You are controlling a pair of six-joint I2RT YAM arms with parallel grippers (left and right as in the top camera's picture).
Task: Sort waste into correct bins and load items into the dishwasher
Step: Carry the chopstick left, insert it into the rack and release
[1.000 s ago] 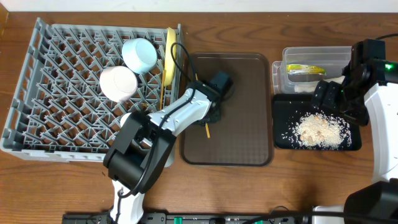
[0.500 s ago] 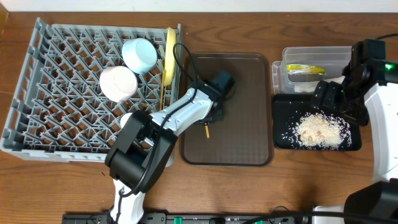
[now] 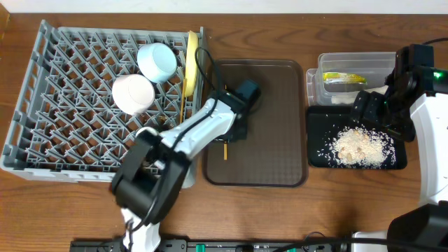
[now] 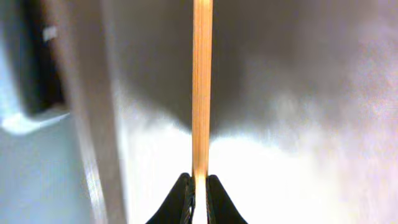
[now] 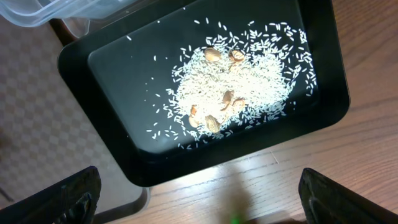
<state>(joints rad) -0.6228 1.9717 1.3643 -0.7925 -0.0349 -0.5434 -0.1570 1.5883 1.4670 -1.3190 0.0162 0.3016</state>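
This chopstick goes to the left in the overhead view in my left gripper, over the rack [image 3: 70,112], for release beside the other chopstick [image 3: 183,106] next, since its match lies there.
My left gripper [image 3: 234,131] is shut on a wooden chopstick [image 3: 225,148] above the brown tray's left part; in the left wrist view the chopstick [image 4: 202,81] runs straight up from the closed jaws [image 4: 199,190]. The grey dish rack [image 3: 70,112] holds a light-blue bowl [image 3: 157,61], a white bowl [image 3: 133,93], a yellow plate [image 3: 191,63] on edge and another chopstick [image 3: 182,105]. My right gripper [image 3: 374,113] is open and empty above the black tray [image 3: 318,150], which holds rice scraps [image 3: 360,145], also in the right wrist view [image 5: 236,87]. I can make out only the edge of the small white cup, in the rack under the left arm.
The brown serving tray [image 3: 273,161] lies between the rack and the bins. The clear tub [image 3: 350,64] behind the black tray holds the green-and-yellow wrapper [image 3: 343,78] and the white napkin [image 3: 341,98]. The left arm crosses the rack's front right corner.
The left gripper has shifted slightly left, and the chopstick's free end has swung left toward the rack. The right arm has not moved.
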